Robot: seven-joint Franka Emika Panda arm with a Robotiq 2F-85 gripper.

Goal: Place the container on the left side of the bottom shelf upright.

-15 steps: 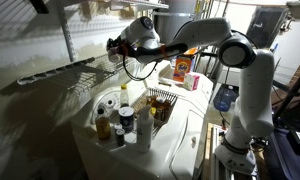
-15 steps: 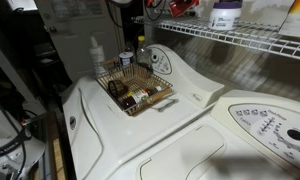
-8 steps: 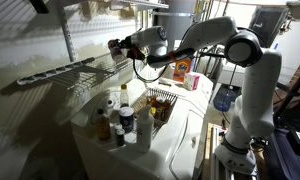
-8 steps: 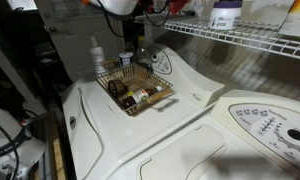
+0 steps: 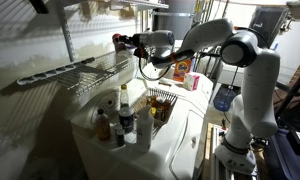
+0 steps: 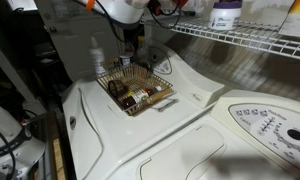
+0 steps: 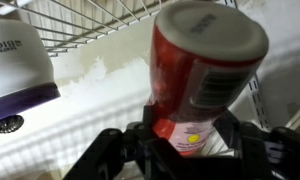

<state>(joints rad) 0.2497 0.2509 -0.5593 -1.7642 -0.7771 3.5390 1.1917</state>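
Observation:
The bottom shelf's clear part (image 6: pixel 185 30) beside the white jar lies to the left of and below my gripper, so I will reach there, turning the tilted container upright to release.
My gripper (image 7: pixel 185 135) is shut on the container (image 7: pixel 195 70), a small cylinder with a red labelled body and a pale round end pointing toward the wrist camera. In an exterior view the gripper (image 5: pixel 128 41) holds the container (image 5: pixel 117 40) roughly on its side, in the air just above the long white wire bottom shelf (image 5: pixel 75 70). The wire grid also shows in the wrist view (image 7: pixel 100 20) behind the container. In an exterior view the shelf (image 6: pixel 250 42) runs along the wall and the arm is mostly cut off at the top edge.
A white jar with a purple label (image 6: pixel 225 14) stands on the shelf and also shows in the wrist view (image 7: pixel 15 60). Below is a white washer top (image 6: pixel 180 130) with a wire basket (image 6: pixel 135 90) of bottles. Several bottles (image 5: pixel 120 115) and an orange box (image 5: pixel 180 68) stand nearby.
The arm has stretched out along the shelf and the wrist has levelled, carrying the container slightly higher. The container stays in the jaws.

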